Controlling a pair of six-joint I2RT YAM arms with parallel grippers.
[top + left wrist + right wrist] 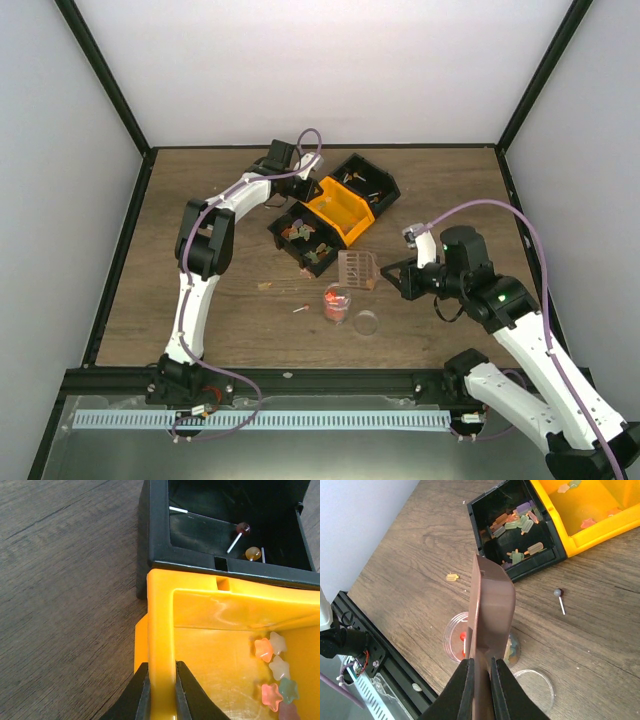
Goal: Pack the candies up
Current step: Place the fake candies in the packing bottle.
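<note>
My right gripper holds the empty scoop (357,268). It should move the scoop outward, away from the cup, and down to bare table beside the orange bin (210,605), then release the scoop's handle.
My left gripper (161,672) is shut on the side wall of the orange bin (210,605), which holds pastel star candies (272,670); from above, this gripper (312,192) sits at the bin's left edge. My right gripper (480,665) is shut on the handle of a brown translucent scoop (490,600), held over the small clear cup (455,640). The cup (337,303) holds red lollipops and mixed coloured sweets (511,650). The scoop (357,268) hangs just above and right of the cup.
A black bin (485,555) of popsicle-shaped candies sits left of the orange bin, and another black bin (155,535) with lollipops (242,530) lies behind it. A clear round lid (535,687) lies beside the cup. A loose lollipop (559,595) and a popsicle candy (451,577) lie on the table.
</note>
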